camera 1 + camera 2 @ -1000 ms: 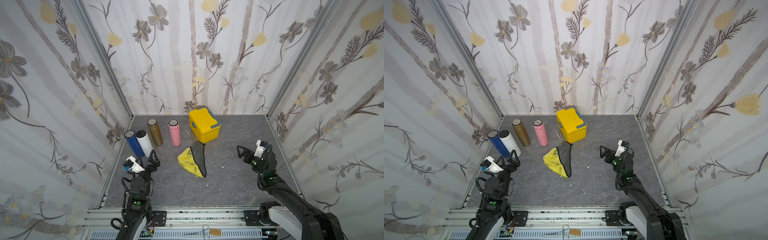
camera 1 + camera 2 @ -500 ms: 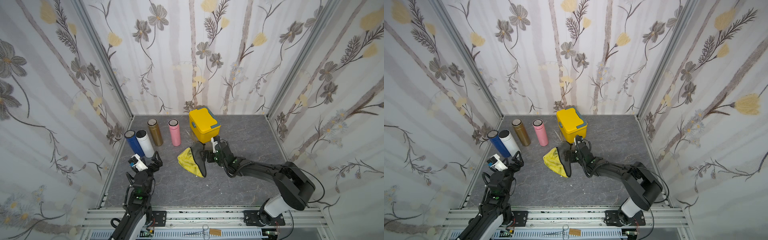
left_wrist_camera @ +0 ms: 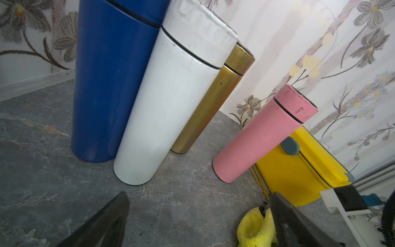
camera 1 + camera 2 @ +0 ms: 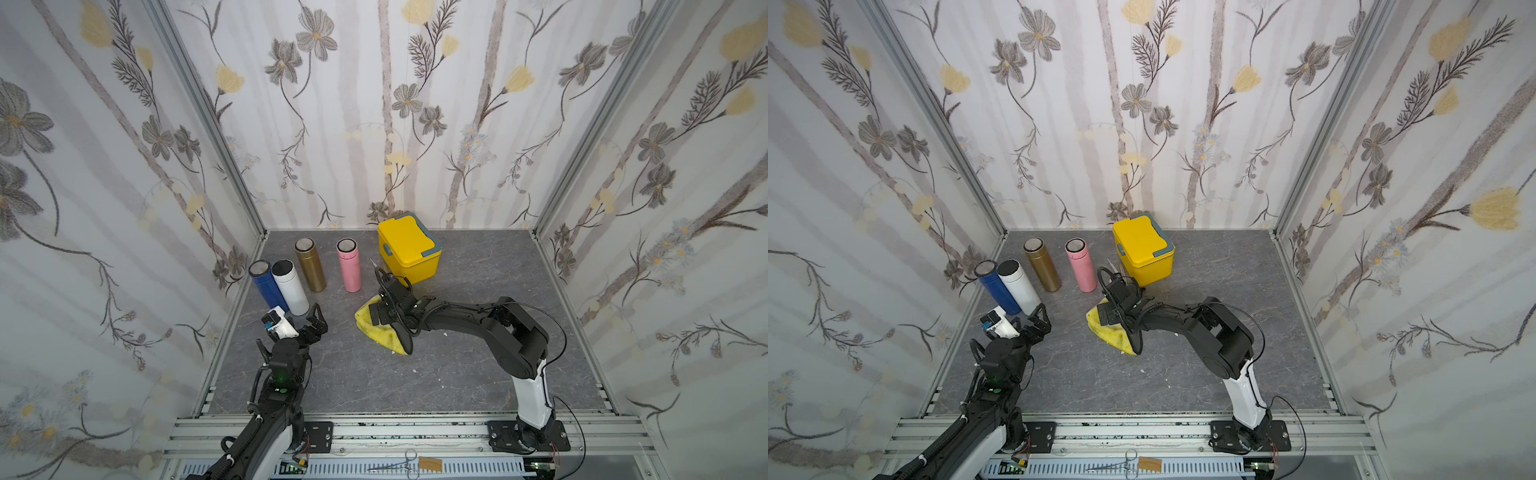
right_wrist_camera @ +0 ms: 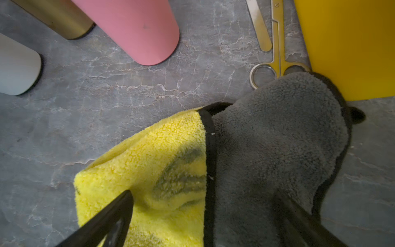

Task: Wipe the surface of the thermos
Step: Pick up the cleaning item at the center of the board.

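Observation:
My right gripper sinks down next onto the dark seam (image 5: 209, 205) between the cloth's yellow and grey halves and closes, since its open fingers already stand astride it.
Several thermoses stand upright at the back left: blue (image 4: 268, 286), white (image 4: 291, 291), gold (image 4: 311, 266) and pink (image 4: 350, 266). A yellow-and-grey cloth (image 4: 384, 336) lies crumpled mid-floor. My right gripper (image 4: 384, 309) is just above the cloth, open, its fingers astride the seam between the yellow and grey halves (image 5: 205, 203). My left gripper (image 4: 305, 322) hovers low just in front of the white thermos (image 3: 171, 102), open and empty (image 3: 198, 201). The left wrist view also shows the blue (image 3: 111, 85), gold (image 3: 209, 107) and pink (image 3: 260, 134) thermoses.
A yellow lidded box (image 4: 409, 249) stands at the back, right behind the cloth. Metal scissors (image 5: 275, 42) lie on the floor between the pink thermos and the box. Patterned walls close in three sides; a metal rail (image 4: 395, 428) runs along the front.
My right arm has swung in from the right side to the middle and come in low over the cloth. My left gripper has edged to the right. Both stay open.

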`<control>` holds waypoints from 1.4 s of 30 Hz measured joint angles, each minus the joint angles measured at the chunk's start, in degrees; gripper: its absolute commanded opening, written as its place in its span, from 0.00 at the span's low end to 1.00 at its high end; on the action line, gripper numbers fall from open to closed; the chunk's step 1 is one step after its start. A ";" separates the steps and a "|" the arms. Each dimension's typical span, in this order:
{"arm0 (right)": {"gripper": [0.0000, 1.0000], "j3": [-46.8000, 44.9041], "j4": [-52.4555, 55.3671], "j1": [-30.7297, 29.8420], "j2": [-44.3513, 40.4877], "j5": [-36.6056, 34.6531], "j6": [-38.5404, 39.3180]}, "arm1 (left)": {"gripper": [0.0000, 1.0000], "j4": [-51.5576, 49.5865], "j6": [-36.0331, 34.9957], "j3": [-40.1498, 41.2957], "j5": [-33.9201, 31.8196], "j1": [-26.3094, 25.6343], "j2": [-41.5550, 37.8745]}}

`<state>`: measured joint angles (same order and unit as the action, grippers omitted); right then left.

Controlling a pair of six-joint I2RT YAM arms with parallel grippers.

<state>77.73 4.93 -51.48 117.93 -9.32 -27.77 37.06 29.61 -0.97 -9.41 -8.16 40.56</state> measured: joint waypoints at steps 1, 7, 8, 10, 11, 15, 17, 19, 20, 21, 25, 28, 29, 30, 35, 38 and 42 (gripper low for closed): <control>1.00 0.96 0.85 -0.39 0.70 0.15 0.48 | 1.00 0.13 0.00 -0.02 0.00 0.00 0.15; 1.00 6.67 3.96 -0.98 6.36 -2.29 2.45 | 1.00 0.35 0.00 -0.09 0.00 0.00 0.22; 1.00 7.30 3.89 -0.98 7.17 -3.06 2.73 | 1.00 0.35 0.00 -0.09 0.02 0.00 0.15; 1.00 7.96 2.60 -1.05 8.70 -4.87 3.21 | 1.00 0.35 0.00 -0.09 0.02 0.00 -0.02; 1.00 8.02 2.08 -1.11 9.20 -5.57 3.30 | 1.00 0.37 0.00 -0.09 0.02 0.00 -0.09; 1.00 5.97 -1.57 -2.16 10.08 -8.22 3.37 | 1.00 0.37 0.00 -0.09 0.02 0.00 -0.13; 0.91 4.09 -4.46 -2.60 9.84 -9.14 3.37 | 1.00 0.37 0.00 -0.09 0.02 0.00 -0.13; 0.75 1.62 -8.48 -2.89 9.27 -9.44 3.80 | 1.00 0.37 0.00 -0.09 0.02 0.00 -0.15; 0.65 0.68 -9.70 -2.89 9.01 -9.42 3.96 | 1.00 0.37 0.00 -0.09 0.02 0.00 -0.15; 0.55 -0.52 -11.15 -2.89 8.55 -9.25 4.11 | 1.00 0.37 0.00 -0.09 0.02 0.00 -0.15; 0.29 -3.82 -13.77 -2.78 6.69 -7.17 4.02 | 1.00 0.37 0.00 -0.09 0.00 0.00 -0.20; 0.13 -6.21 -13.92 -2.78 4.48 -4.90 3.76 | 1.00 0.37 0.04 -0.09 -0.04 0.00 -0.15; 0.09 -7.02 -13.90 -2.78 3.56 -4.11 3.65 | 1.00 0.37 0.24 -0.09 -0.09 0.00 -0.15; 0.05 -8.11 -13.66 -2.78 2.34 -3.10 3.21 | 1.00 0.37 0.35 -0.09 -0.26 0.00 -0.04; 0.00 -13.68 -6.78 -2.89 -5.66 0.44 2.71 | 1.00 0.37 0.39 -0.50 -0.50 0.02 1.53; 0.00 -17.14 -1.73 -2.82 -11.82 0.31 1.75 | 1.00 0.37 0.39 -1.16 -0.44 0.02 2.91; 0.00 -22.14 -0.63 -1.64 -22.10 -2.03 0.79 | 1.00 0.37 0.37 -1.46 -0.11 0.00 3.45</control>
<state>55.59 4.29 -53.12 95.83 -11.35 -26.98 37.43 29.98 -2.44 -9.52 -8.16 44.01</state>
